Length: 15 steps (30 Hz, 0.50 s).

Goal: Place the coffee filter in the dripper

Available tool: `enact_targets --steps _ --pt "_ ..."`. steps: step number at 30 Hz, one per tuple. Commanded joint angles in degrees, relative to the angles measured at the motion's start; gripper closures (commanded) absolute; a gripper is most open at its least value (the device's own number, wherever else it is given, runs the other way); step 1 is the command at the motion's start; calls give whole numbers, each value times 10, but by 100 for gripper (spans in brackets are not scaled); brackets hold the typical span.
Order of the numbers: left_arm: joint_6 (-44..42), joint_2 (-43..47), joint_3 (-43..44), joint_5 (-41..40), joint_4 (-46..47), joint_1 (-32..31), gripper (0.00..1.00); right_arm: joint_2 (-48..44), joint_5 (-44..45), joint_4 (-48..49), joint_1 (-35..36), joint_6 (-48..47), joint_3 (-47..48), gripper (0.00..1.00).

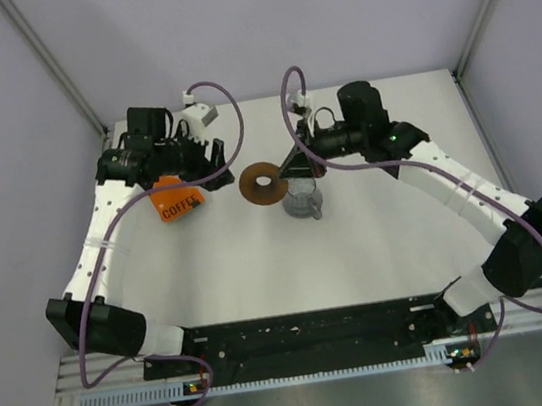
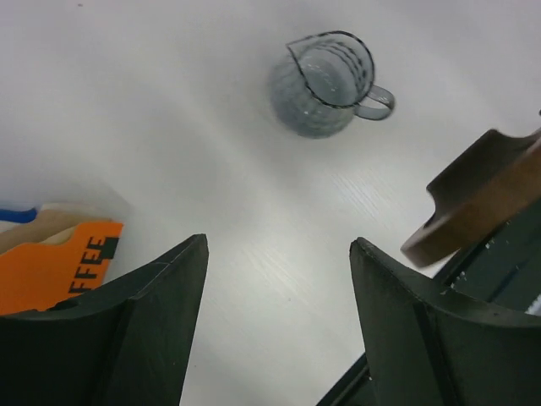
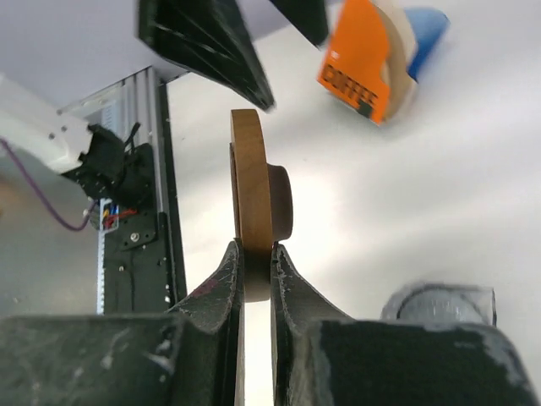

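My right gripper is above the open cup, so it will next carry the dripper point(image 1: 262, 184) to the right in the top view and then down onto the cup's rim.
The dripper point(image 1: 262, 184), a dark-brown ring with a hole, is gripped at its rim by my right gripper point(image 1: 286, 167), lifted off the table. In the right wrist view the dripper point(image 3: 252, 194) stands on edge between the shut fingers of the right gripper point(image 3: 256, 254). My left gripper point(image 1: 212, 156) is open and empty just left of the dripper; its wrist view shows the left gripper point(image 2: 279, 245) over bare table with the dripper point(image 2: 482, 199) at the right. No loose coffee filter shows; tan paper edges point(image 3: 397, 42) sit in the orange pack.
The orange "COFFEE" pack point(image 1: 177, 198) lies under the left arm, also in the left wrist view point(image 2: 51, 271) and the right wrist view point(image 3: 359, 55). A clear grey cup point(image 1: 303, 200) stands on the white table point(image 1: 377, 239) below the dripper, seen from the left wrist point(image 2: 325, 80).
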State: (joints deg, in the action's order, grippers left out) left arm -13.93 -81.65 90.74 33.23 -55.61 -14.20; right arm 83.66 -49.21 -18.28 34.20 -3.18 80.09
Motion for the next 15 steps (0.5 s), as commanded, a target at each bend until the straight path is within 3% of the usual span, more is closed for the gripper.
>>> enact_targets --steps 1,5,15 --pt "60 -9 2 -124 88 3 26 21 39 13 -74 146 -13 100" --pt "65 -23 -2 -99 100 2 28 52 12 44 -127 225 -36 100" --pt "138 -93 -18 -37 147 -22 27 140 -65 44 -181 269 -32 100"
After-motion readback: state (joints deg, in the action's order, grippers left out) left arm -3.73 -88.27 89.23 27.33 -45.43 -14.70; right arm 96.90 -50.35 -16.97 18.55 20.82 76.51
